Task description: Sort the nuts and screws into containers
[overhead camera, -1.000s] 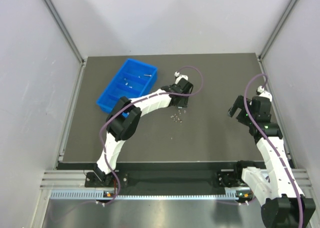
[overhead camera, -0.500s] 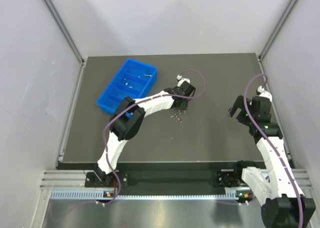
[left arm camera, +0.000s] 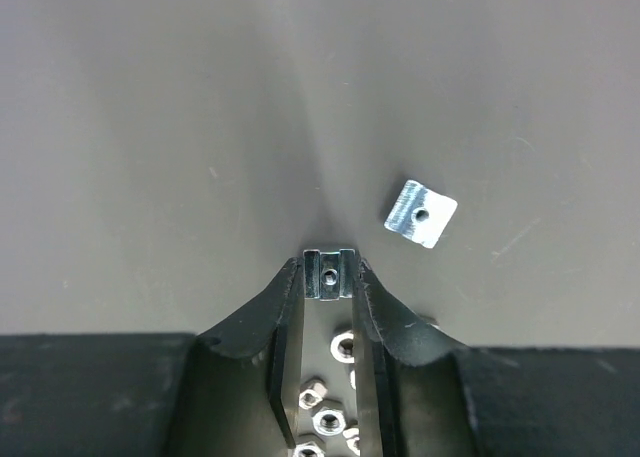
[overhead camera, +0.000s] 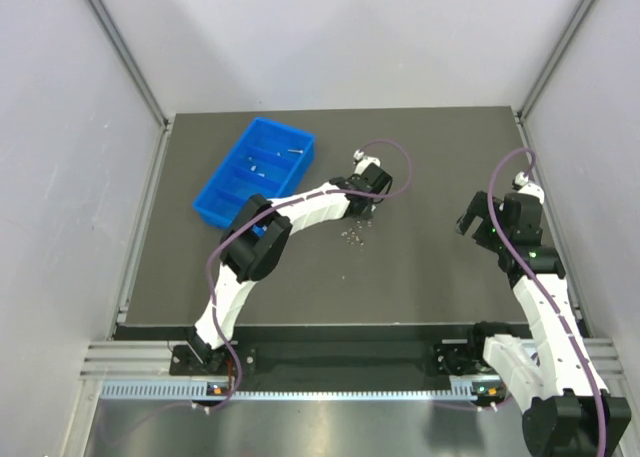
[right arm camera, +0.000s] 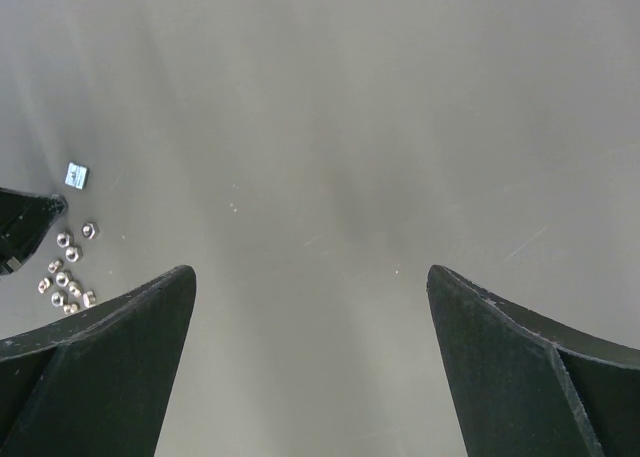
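The left gripper lifts the square nut outward to the tray [overhead camera: 220, 174] next and lowers it there. Small silver pieces lie in the section of the tray beside the screw's.
A small square silver nut [left arm camera: 330, 275] rests on the dark table, and my left gripper [left arm camera: 330, 274] is shut on it, fingertips pressing both of its sides. A second square nut [left arm camera: 421, 214] lies just to the right of it, untouched. Several hex nuts [left arm camera: 343, 345] are scattered behind the fingertips and appear as a small heap [overhead camera: 352, 237] in the top view. The blue containers tray [overhead camera: 220, 174] stands at the back left, with a thin screw [overhead camera: 293, 151] in its far compartment. My right gripper [right arm camera: 312, 277] hangs open over bare table at the right.
The right wrist view shows the hex nut heap [right arm camera: 65, 277], the loose square nut [right arm camera: 76, 175] and a left fingertip [right arm camera: 25, 222] at its far left. Grey walls enclose the table on three sides. The left arm's purple cable [overhead camera: 390, 162] loops above its wrist.
My left arm reached slightly further right over the table and its jaws closed onto the square nut. The right arm has not moved.
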Controlling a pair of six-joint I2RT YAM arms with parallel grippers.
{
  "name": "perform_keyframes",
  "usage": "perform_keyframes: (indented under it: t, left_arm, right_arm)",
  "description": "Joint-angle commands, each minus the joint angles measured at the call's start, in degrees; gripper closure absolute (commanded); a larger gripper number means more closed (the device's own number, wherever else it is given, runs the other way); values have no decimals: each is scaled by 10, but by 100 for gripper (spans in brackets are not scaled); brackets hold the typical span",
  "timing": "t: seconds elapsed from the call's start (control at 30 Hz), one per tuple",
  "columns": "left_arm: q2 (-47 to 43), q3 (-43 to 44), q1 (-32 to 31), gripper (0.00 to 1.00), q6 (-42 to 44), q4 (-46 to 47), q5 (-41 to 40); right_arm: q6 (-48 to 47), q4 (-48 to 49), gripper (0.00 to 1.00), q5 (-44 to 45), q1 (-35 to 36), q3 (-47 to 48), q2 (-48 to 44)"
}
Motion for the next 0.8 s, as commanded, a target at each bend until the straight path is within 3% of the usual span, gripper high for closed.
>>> perform_keyframes:
  t: [0.0, 0.2, 0.3, 0.33, 0.5, 0.77]
  left_arm:
    - [-32, 20, 6, 80, 8, -17, -34]
    - [-131, 21, 65, 79, 17, 2, -43]
    - [-189, -12, 116, 79, 19, 36, -37]
    - [-217, -27, 170, 78, 22, 53, -49]
    - [-219, -30, 241, 78, 15, 52, -57]
    - [-161, -30, 300, 79, -6, 59, -43]
  right_arm:
    - [-3, 5, 0, 5, 4, 8, 1]
    - [-5, 5, 0, 5, 4, 9, 2]
    - [-1, 11, 0, 5, 4, 8, 3]
    - [0, 15, 0, -1, 4, 6, 10]
    - [2, 19, 0, -6, 4, 8, 19]
    - [0, 10, 0, -2, 4, 12, 16]
